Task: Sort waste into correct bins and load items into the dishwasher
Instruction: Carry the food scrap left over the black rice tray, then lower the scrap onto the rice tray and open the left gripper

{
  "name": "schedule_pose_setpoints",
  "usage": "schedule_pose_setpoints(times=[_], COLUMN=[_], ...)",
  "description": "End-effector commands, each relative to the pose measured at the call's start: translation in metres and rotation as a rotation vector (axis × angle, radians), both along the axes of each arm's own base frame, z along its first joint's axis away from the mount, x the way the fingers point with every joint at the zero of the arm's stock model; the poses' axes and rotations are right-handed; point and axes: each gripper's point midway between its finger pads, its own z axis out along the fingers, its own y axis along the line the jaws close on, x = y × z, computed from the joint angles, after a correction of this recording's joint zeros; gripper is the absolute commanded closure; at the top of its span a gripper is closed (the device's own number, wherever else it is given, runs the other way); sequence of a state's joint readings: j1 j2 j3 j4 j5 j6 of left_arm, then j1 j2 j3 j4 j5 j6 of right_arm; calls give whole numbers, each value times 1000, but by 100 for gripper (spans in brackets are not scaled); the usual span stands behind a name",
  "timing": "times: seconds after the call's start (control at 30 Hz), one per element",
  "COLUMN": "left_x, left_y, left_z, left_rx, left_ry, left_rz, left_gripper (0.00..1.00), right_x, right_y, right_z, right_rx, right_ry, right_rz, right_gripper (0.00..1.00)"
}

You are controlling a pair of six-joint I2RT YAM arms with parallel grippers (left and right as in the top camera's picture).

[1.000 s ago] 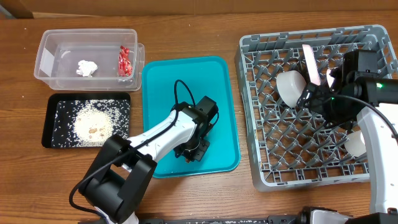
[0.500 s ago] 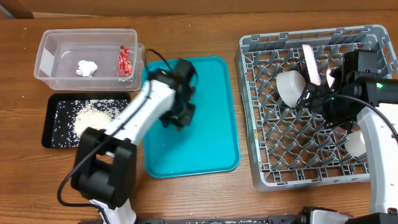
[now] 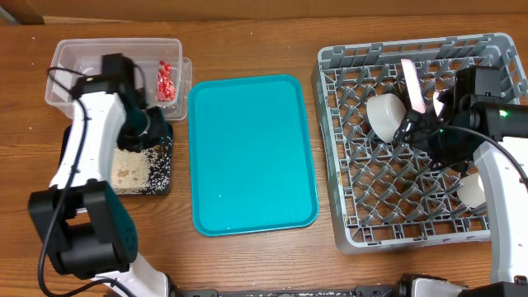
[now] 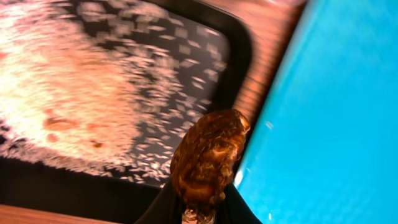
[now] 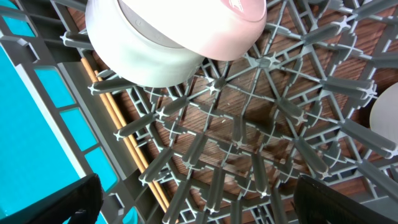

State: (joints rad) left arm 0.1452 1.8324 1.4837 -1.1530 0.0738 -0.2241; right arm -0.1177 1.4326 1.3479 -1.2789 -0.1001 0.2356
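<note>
The scrap (image 4: 208,154) is hanging over the rim of the black tray, so my left gripper will go down and move away from the teal serving tray toward the rice (image 3: 130,169) next.
My left gripper (image 3: 154,129) is shut on the small brown food scrap (image 4: 208,154) and holds it over the right end of the black tray (image 3: 166,183), which has loose white rice (image 3: 130,169) spread in it. In the left wrist view the scrap hangs above the tray's rim (image 4: 244,53), beside the rice (image 4: 87,81). The clear tub (image 3: 74,54) holds the red wrapper (image 3: 166,80); my arm hides the tissue. My right gripper (image 3: 418,132) is open and empty above the grey dish rack (image 3: 346,148). A white bowl (image 3: 384,115) lies in the rack, and it shows in the right wrist view (image 5: 149,43). The chopsticks (image 5: 121,140) lie along the rack's left side.
The teal serving tray (image 3: 252,153) lies between the bins and the rack, with nothing on it. A pale pink dish (image 3: 412,85) stands on edge in the rack. Another white bowl (image 3: 471,190) sits near the rack's right side.
My left arm swung from the teal tray's lower middle up and left to the black tray, carrying the brown scrap. The right arm has not moved.
</note>
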Motion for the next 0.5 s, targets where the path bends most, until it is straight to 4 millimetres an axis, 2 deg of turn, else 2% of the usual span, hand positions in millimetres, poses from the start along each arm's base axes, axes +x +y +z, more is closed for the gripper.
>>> schedule_pose_setpoints(times=[0.0,0.13,0.33,0.37,0.47], left_x=[8,8,-1,-3,-5], left_y=[24,34,38,37,37], left_z=[18,7,-27,-38,-49], left_rx=[1,52,81,81,81], left_ry=[-68,-75,-57,-63,-65], left_rz=[155,169,211,211,208], left_gripper=[96,96,94,93,93], right_x=[1,1,1,1,1], right_y=[0,0,0,0,0], right_z=[1,1,1,1,1], right_rx=[2,2,2,2,2], right_ry=[-5,-5,-5,-5,-5], right_rz=[-3,-3,-3,-3,-3], right_gripper=[0,0,0,0,0])
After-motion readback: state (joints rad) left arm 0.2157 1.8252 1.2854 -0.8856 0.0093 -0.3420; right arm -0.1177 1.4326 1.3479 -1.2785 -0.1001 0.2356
